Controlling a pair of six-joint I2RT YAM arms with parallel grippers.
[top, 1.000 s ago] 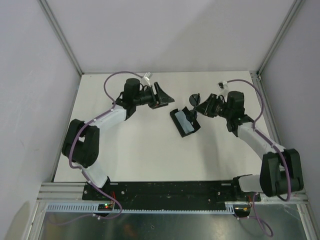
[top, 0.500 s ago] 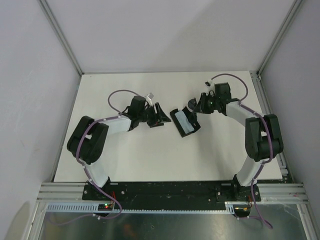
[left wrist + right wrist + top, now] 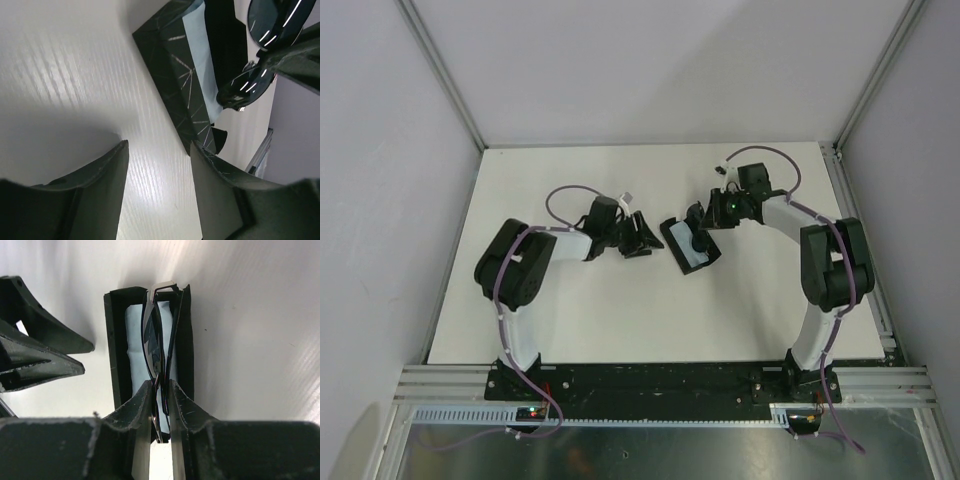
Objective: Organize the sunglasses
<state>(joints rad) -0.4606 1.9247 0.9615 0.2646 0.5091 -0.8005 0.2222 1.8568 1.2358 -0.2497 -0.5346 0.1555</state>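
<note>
My right gripper moves down and left in the top view next and releases the sunglasses, since the open case's cloth (image 3: 687, 244) (image 3: 135, 347) lies that way.
The black case (image 3: 688, 246) lies open mid-table with the light blue cloth (image 3: 693, 247) inside. My right gripper (image 3: 160, 385) is shut on the folded sunglasses (image 3: 156, 347) and holds them edge-on over the open case (image 3: 114, 335) and its cloth (image 3: 134, 355). The sunglasses also show in the left wrist view (image 3: 260, 55), above the case (image 3: 175, 75). My left gripper (image 3: 159, 150) is open and empty, low over the table just left of the case. In the top view the right gripper (image 3: 703, 218) is at the case's far end and the left gripper (image 3: 642, 240) is beside its left side.
The white table (image 3: 610, 310) is bounded by metal rails and grey walls on the left, back and right. Both arms bend inward toward the case, their cables looping above them.
My right gripper has come down with the sunglasses, close over the case. My left gripper has come down and right, close to the case's left side.
</note>
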